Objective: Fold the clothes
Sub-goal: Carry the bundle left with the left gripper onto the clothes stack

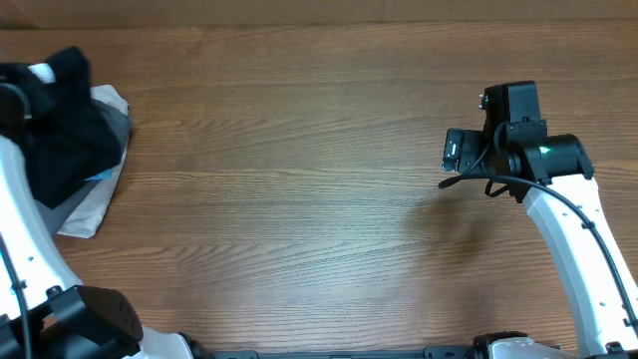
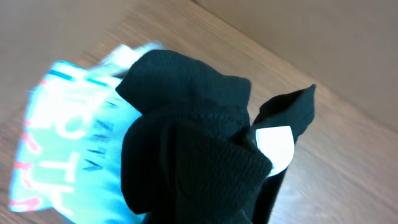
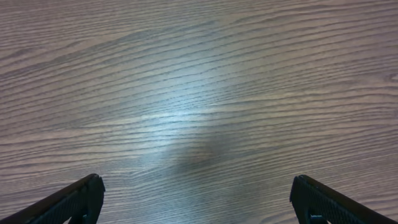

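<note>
The black garment should next go left in the overhead view with my left gripper, down onto the light blue printed shirt topping the pile, and then be released.
The clothes, a plain black garment, hang bunched from my left gripper at the table's far left, above a pile of other garments. In the left wrist view the black fabric fills the bottom middle, with a white label showing, and it covers my left gripper's fingers. The fabric is gathered right where the jaws are, so the left gripper is shut on it. My right gripper hovers over bare wood at the right. It stands open, with nothing between its fingertips.
A light blue printed shirt lies under the black garment. Grey and white garments stick out below and to the right of it. The wooden table stretches between the two arms. My left arm's white link runs along the left edge.
</note>
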Available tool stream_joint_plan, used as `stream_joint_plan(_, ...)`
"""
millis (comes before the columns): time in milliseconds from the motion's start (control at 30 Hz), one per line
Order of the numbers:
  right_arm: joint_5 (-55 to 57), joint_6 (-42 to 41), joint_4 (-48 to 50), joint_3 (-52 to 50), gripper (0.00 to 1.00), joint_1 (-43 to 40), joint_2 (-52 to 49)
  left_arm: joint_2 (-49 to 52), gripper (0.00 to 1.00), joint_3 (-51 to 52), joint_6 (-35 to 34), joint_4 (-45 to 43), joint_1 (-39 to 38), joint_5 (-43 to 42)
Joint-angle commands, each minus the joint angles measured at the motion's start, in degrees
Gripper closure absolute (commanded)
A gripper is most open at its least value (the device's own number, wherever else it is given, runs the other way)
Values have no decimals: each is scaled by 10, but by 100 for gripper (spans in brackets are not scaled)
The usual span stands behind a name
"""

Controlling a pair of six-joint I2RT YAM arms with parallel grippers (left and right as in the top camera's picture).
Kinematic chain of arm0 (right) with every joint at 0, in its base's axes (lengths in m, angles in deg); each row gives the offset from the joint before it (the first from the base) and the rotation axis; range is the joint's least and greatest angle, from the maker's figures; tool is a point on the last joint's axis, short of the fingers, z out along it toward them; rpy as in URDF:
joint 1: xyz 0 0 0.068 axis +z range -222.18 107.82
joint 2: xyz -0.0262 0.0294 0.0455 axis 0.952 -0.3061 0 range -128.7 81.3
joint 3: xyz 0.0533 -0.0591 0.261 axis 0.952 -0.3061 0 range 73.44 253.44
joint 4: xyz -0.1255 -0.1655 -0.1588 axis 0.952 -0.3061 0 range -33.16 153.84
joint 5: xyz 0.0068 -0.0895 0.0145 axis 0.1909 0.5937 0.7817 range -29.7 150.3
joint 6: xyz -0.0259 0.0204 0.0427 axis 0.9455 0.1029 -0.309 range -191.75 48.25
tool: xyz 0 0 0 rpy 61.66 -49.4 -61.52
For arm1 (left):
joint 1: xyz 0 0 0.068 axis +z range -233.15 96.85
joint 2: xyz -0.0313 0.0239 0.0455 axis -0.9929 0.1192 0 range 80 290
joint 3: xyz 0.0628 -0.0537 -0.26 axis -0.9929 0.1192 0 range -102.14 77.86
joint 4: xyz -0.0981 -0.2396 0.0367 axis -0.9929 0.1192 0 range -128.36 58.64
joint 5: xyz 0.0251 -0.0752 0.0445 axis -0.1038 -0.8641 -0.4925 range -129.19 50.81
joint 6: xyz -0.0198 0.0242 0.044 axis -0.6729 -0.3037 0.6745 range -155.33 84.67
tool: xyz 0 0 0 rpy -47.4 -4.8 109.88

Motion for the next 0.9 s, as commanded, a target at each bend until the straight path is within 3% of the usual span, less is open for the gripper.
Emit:
stream_joint_plan(0, 1, 0, -1, 7, 0, -2, 10, 16, 95, -4, -1, -22, 37, 3)
stream_joint_plan(267, 1, 0, -7, 7, 0, -2, 10, 84, 95, -4, -2, -57, 86, 4)
stream_joint_plan(533, -4, 0, -10, 7, 0, -2, 10, 116, 85, -4, -2, -92, 108, 35)
stream_joint_plan(600, -6, 0, -10, 7, 0, -2, 10, 117, 74, -4, -2, -96, 111, 50)
stream_joint_plan(700, -6, 0, -9, 7, 0, -2, 10, 121, 38, -4, -2, -99, 115, 51)
stream_joint_plan(733, -6, 0, -9, 7, 0, -2, 10, 123, 30, -4, -2, -100, 116, 51)
stream_joint_plan(867, -5, 0, -9, 7, 0, -2, 10, 118, 9, -7, -7, -100, 123, 44)
